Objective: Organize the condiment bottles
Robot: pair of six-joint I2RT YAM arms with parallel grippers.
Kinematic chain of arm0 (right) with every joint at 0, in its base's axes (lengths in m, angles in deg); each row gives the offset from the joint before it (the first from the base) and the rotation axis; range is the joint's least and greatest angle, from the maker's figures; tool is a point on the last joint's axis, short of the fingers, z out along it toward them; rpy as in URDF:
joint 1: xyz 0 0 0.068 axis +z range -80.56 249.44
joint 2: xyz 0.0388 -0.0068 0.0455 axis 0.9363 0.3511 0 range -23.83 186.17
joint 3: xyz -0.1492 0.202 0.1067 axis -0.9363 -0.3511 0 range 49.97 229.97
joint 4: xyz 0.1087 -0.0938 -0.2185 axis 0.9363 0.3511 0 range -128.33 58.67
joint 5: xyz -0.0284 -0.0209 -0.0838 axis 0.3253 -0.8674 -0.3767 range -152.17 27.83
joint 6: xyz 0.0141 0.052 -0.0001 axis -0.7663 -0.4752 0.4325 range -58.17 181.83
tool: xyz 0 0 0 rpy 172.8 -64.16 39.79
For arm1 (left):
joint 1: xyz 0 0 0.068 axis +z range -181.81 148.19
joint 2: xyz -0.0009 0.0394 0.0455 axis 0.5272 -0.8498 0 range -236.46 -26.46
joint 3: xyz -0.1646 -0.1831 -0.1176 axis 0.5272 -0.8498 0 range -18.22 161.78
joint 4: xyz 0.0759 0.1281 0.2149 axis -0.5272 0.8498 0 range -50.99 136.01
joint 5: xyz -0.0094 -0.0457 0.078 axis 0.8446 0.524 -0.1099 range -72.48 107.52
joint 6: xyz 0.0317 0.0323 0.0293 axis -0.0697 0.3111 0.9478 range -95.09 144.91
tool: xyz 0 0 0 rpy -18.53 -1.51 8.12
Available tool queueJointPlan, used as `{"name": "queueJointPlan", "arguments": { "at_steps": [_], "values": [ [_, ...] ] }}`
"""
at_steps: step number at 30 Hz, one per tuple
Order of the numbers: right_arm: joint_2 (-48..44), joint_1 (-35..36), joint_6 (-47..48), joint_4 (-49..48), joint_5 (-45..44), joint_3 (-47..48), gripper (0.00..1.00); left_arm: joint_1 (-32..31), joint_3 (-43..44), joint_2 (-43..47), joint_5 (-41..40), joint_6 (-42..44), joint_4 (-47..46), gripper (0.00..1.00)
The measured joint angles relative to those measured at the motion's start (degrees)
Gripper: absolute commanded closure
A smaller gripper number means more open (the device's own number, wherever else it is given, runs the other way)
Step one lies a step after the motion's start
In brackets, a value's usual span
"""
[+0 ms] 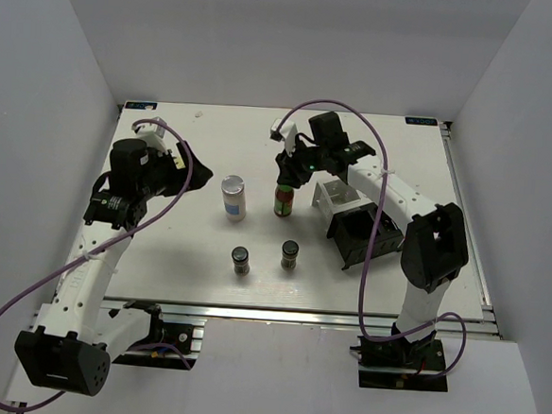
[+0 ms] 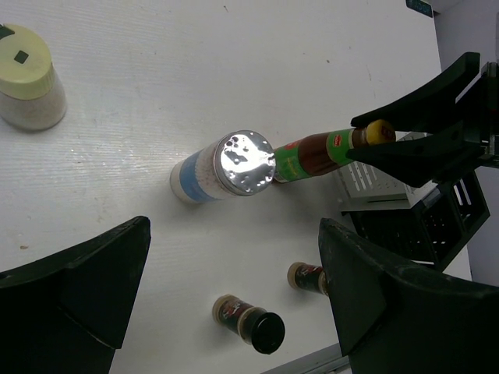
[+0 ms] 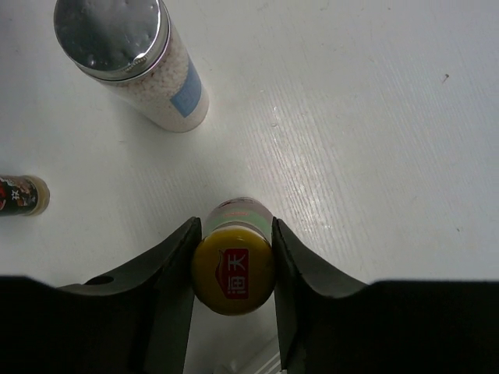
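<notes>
Next, my right gripper lifts the sauce bottle (image 1: 284,202), moves right in the top view, lowers it into the rack's white section and releases it, since it stands outside.
My right gripper (image 1: 288,167) is shut on the yellow cap of the dark sauce bottle (image 1: 284,202), which stands upright on the table; in the right wrist view its fingers (image 3: 175,273) press both sides of the cap (image 3: 232,269). The white silver-lidded shaker (image 1: 233,196) stands just left of it. Two short dark spice jars (image 1: 241,260) (image 1: 290,254) stand nearer the front. My left gripper (image 1: 188,168) is open and empty, left of the shaker. The cream squat bottle with yellow cap (image 2: 27,78) shows only in the left wrist view, at its top left.
The black-and-white compartment rack (image 1: 353,220) sits right of the sauce bottle, under my right arm; it also shows in the left wrist view (image 2: 413,214). The table's front edge runs a little in front of the spice jars (image 2: 248,321).
</notes>
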Motion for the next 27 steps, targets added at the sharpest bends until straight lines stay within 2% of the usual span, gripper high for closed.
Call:
{"name": "queueJointPlan", "arguments": {
  "at_steps": [2,3,5,6,8,14,27],
  "values": [
    [0.00,0.02,0.22,-0.26,-0.11,0.00,0.68,0.00,0.00,0.26,0.15,0.00,-0.09,0.02],
    [0.00,0.02,0.48,-0.31,-0.11,0.00,0.75,0.00,0.00,0.35,0.24,0.00,-0.11,0.02],
    [0.00,0.02,0.50,-0.31,-0.09,0.00,0.81,0.00,-0.07,0.48,0.44,0.00,-0.13,0.02],
    [0.00,0.02,0.48,-0.28,-0.04,0.02,0.89,0.00,-0.17,0.52,0.52,0.00,-0.22,0.02],
    [0.00,0.02,0.50,0.31,0.04,0.39,0.99,0.00,-0.46,0.55,0.81,0.00,-0.52,0.02],
    [-0.04,-0.07,-0.70,4.42,0.50,3.28,1.00,0.00,-0.72,0.55,1.99,0.00,-1.42,0.02],
    [-4.52,-2.78,-6.49,9.68,1.53,16.50,1.00,0.00,-2.40,1.03,3.67,0.00,-2.64,0.02]
  ]
}}
